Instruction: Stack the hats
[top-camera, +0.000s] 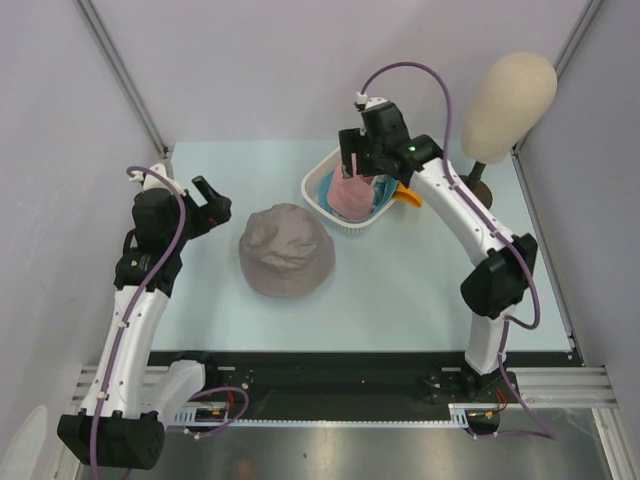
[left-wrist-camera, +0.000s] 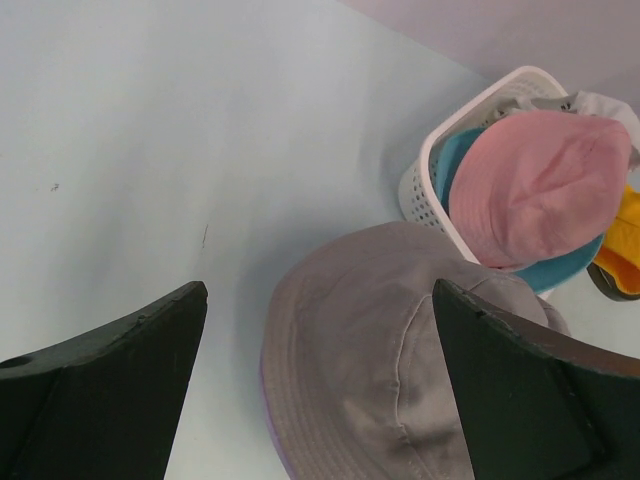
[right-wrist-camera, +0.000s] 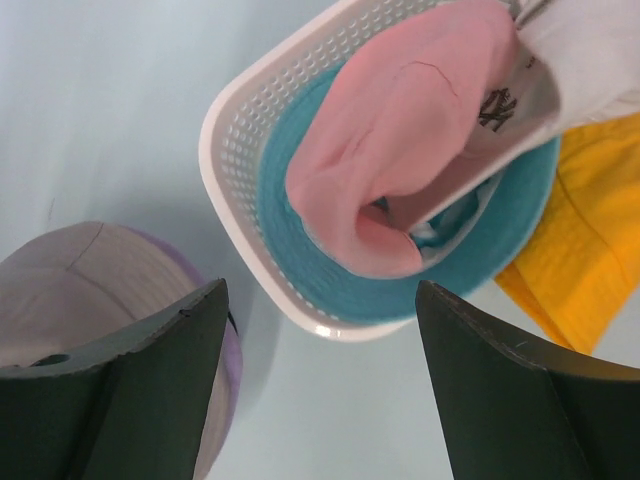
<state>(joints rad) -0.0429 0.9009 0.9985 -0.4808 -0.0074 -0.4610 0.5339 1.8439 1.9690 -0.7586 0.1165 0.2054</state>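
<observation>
The pink hat below my right gripper is uppermost in the basket (top-camera: 312, 196), so I should lower that gripper's open fingers onto the hat's near fold.
A lavender bucket hat (top-camera: 285, 250), grey-taupe on top, lies crown up on the table's middle; it also shows in the left wrist view (left-wrist-camera: 400, 350) and the right wrist view (right-wrist-camera: 90, 290). A pink hat (top-camera: 350, 195) (left-wrist-camera: 540, 185) (right-wrist-camera: 400, 130) sits on a teal hat (top-camera: 328, 186) (left-wrist-camera: 455, 160) (right-wrist-camera: 300, 230) in a white basket (top-camera: 312, 196). An orange hat (top-camera: 408, 195) (right-wrist-camera: 580, 240) lies against the basket's right side. My left gripper (top-camera: 212, 200) (left-wrist-camera: 320, 287) is open and empty, left of the lavender hat. My right gripper (top-camera: 350, 155) (right-wrist-camera: 322, 285) is open and empty above the basket.
A white cap with a black logo (right-wrist-camera: 550, 70) (left-wrist-camera: 600, 100) lies under the pink hat in the basket (right-wrist-camera: 240, 110) (left-wrist-camera: 425, 180). A beige mannequin head (top-camera: 510, 95) stands at the back right. Grey walls enclose the table on three sides.
</observation>
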